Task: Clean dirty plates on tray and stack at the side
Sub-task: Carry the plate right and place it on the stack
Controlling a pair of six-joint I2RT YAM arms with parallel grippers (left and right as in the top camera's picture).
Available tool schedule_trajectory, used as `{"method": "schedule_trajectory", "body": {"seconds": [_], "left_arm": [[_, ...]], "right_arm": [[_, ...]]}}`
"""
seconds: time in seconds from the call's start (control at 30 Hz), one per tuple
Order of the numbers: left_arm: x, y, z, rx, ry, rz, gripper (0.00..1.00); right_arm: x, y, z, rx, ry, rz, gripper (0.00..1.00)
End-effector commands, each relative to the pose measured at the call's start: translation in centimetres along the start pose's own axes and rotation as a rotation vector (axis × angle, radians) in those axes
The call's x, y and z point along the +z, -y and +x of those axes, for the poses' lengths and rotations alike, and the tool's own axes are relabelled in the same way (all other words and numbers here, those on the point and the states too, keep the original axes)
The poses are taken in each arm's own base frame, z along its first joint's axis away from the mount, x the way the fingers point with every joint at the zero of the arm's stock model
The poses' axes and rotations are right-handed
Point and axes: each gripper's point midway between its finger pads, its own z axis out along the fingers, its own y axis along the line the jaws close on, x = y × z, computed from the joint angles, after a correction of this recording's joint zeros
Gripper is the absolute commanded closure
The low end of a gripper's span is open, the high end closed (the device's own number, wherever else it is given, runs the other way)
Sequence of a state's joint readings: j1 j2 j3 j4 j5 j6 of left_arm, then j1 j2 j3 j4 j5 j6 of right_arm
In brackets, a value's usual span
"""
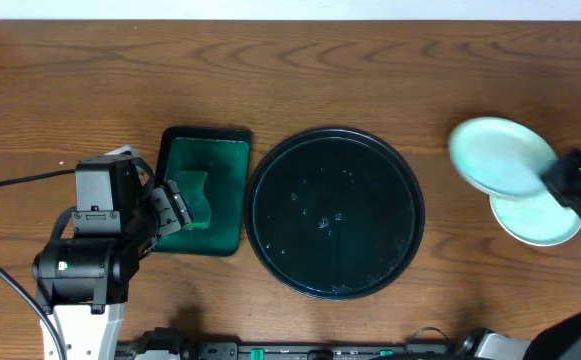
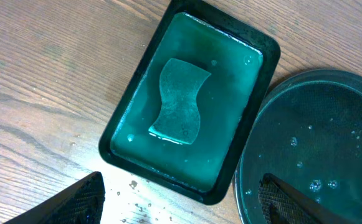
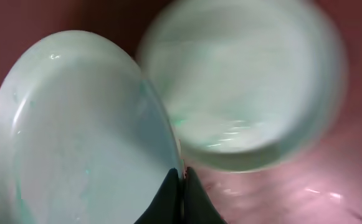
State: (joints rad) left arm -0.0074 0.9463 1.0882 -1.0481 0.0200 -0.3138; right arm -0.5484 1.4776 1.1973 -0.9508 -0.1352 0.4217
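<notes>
The plate in my right gripper hangs partly past the far edge of the lower white plate (image 3: 249, 78). My right gripper will next move back and down to let go of its plate onto the lower one.
The large round black tray (image 1: 335, 212) (image 2: 318, 149) lies mid-table with only water drops on it. At the far right, my right gripper (image 1: 570, 180) (image 3: 182, 180) is shut on the rim of a white plate (image 1: 500, 155) (image 3: 75, 137), held tilted above another white plate (image 1: 542, 220) (image 3: 249, 81) that rests on the table. My left gripper (image 1: 170, 205) (image 2: 181, 202) stands open over the left part of the small green tray. It holds nothing.
A rectangular dark green tray (image 1: 182, 240) (image 2: 131, 106) sits left of the black tray, holding teal water and a sponge (image 1: 192, 198) (image 2: 179, 101). Water drops speckle the wood by its corner. Cables run along the table's left and front edges.
</notes>
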Motion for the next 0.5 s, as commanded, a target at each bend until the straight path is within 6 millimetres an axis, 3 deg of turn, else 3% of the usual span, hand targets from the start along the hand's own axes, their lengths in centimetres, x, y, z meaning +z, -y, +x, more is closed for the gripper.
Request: {"method": "schedule_trajectory", "body": {"seconds": [0.0, 0.13, 0.3, 0.37, 0.43, 0.47], "left_arm": [[-0.5, 0.1, -0.5, -0.004, 0.016, 0.003, 0.2], [-0.5, 0.1, -0.5, -0.004, 0.016, 0.003, 0.21], [-0.5, 0.1, -0.5, -0.004, 0.016, 0.003, 0.2], [-0.5, 0.1, -0.5, -0.004, 0.016, 0.003, 0.21], [-0.5, 0.1, -0.5, -0.004, 0.016, 0.003, 0.2], [-0.5, 0.1, -0.5, -0.004, 0.016, 0.003, 0.21]], "right_arm": [[1.5, 5.5, -0.3, 0.203, -0.014, 0.107, 0.99], [3.5, 11.1, 0.0, 0.401, -0.006, 0.203, 0.99], [5.1, 12.9, 1.0, 0.468, -0.018, 0.19, 0.99], [5.2, 12.0, 0.8, 0.452, -0.027, 0.139, 0.98], [4.9, 8.1, 0.1, 0.358, -0.043, -0.064, 0.61], [4.4, 6.4, 0.0, 0.321, -0.05, -0.14, 0.59]]}}
